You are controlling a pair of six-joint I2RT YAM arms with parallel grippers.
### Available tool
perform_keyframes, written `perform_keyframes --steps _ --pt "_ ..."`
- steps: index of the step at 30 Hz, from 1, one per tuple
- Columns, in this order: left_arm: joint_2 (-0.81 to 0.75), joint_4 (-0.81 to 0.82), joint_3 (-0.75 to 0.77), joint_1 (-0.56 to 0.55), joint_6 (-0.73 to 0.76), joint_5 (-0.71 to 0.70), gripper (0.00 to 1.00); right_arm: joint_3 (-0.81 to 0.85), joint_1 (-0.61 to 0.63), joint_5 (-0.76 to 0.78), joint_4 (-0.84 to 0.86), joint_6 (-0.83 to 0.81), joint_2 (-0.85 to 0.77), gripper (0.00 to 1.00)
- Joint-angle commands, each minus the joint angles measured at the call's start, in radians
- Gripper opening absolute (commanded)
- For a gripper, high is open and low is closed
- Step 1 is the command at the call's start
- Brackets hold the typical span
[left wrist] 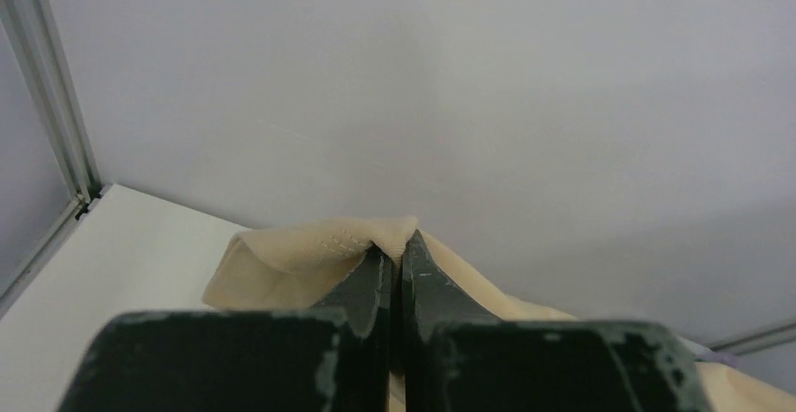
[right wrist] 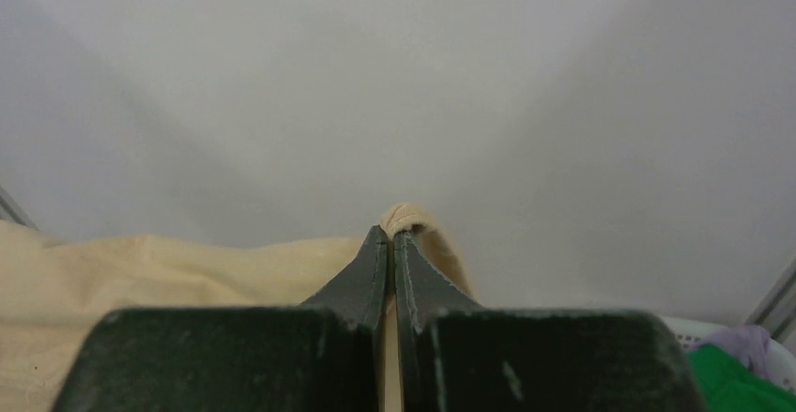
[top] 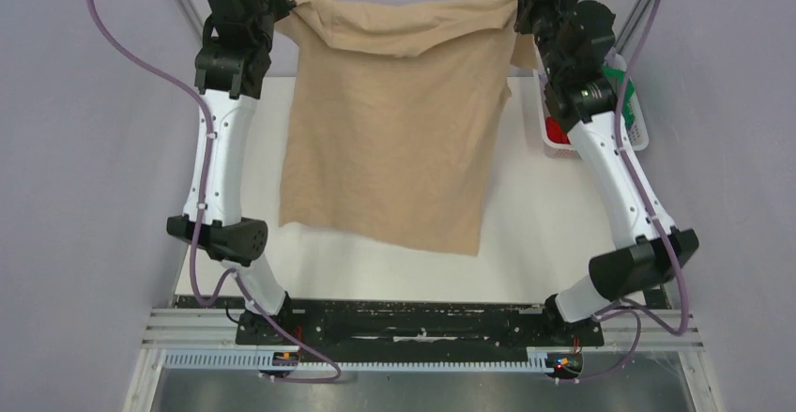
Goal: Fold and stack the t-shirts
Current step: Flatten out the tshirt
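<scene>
I will next pull the corner of the beige t-shirt (top: 390, 121) down and back toward the table's near edge with my left gripper.
The beige t-shirt (top: 390, 121) hangs spread in the air between my two raised grippers, its lower hem over the middle of the white table (top: 526, 243). My left gripper (top: 279, 4) is shut on the shirt's upper left corner; in the left wrist view (left wrist: 401, 243) beige cloth (left wrist: 300, 257) bunches over the closed fingertips. My right gripper (top: 522, 4) is shut on the upper right corner; in the right wrist view (right wrist: 390, 234) a fold of beige cloth (right wrist: 141, 262) sits pinched at the tips. Green (right wrist: 732, 384) and lavender (right wrist: 742, 342) shirts lie in the basket.
A white mesh basket (top: 638, 130) stands at the table's right edge behind my right arm, holding red (top: 556, 130) and green (top: 619, 79) cloth. Grey walls and metal frame posts (left wrist: 56, 121) enclose the far side.
</scene>
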Motion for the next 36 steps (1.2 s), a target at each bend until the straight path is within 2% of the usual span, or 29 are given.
perform_keyframes --steps 1,5,8,10,13,16,19,23,26,29,30,31,32,33,35,36 --pt "0.016 0.049 0.191 0.079 -0.043 0.110 0.02 0.272 -0.001 0.049 0.130 -0.023 0.109 0.00" --pt "-0.003 0.097 0.195 0.106 -0.043 0.128 0.03 0.360 -0.001 0.029 0.131 -0.023 0.149 0.00" --pt "-0.049 0.065 0.168 0.112 -0.027 0.110 0.03 0.255 -0.001 0.022 0.154 -0.054 0.065 0.00" --pt "-0.109 0.036 0.082 0.115 -0.014 0.093 0.03 0.125 -0.002 0.024 0.164 -0.071 -0.004 0.00" --pt "-0.265 0.019 -0.196 0.115 -0.028 0.049 0.03 -0.090 -0.003 0.045 0.127 -0.076 -0.122 0.00" --pt "-0.469 0.012 -0.579 0.115 -0.121 0.053 0.04 -0.378 -0.005 0.018 0.123 -0.034 -0.271 0.00" --pt "-0.673 0.010 -0.983 0.114 -0.254 0.082 0.06 -0.684 -0.004 -0.023 0.092 0.046 -0.425 0.00" --pt "-0.872 0.044 -1.420 0.114 -0.371 0.171 0.14 -0.972 -0.005 -0.036 -0.005 0.166 -0.530 0.00" --pt "-0.922 -0.013 -1.601 0.113 -0.409 0.245 0.16 -1.099 -0.004 -0.032 -0.085 0.171 -0.518 0.00" --pt "-0.902 -0.076 -1.685 0.114 -0.423 0.278 0.18 -1.130 -0.005 0.020 -0.173 0.177 -0.467 0.00" --pt "-0.894 -0.112 -1.690 0.114 -0.423 0.263 0.19 -1.135 -0.005 0.027 -0.192 0.177 -0.454 0.04" --pt "-0.887 -0.149 -1.689 0.114 -0.430 0.229 0.28 -1.140 -0.005 0.035 -0.205 0.176 -0.446 0.09" --pt "-0.883 -0.190 -1.682 0.113 -0.434 0.201 0.54 -1.149 -0.005 0.035 -0.216 0.176 -0.442 0.18" --pt "-0.885 -0.228 -1.672 0.114 -0.439 0.174 0.96 -1.158 -0.004 0.031 -0.224 0.176 -0.446 0.34" --pt "-0.895 -0.279 -1.636 0.114 -0.445 0.140 1.00 -1.172 -0.005 0.023 -0.247 0.169 -0.458 0.59" --pt "-0.905 -0.284 -1.619 0.114 -0.443 0.135 1.00 -1.172 -0.005 0.041 -0.266 0.167 -0.463 0.81"
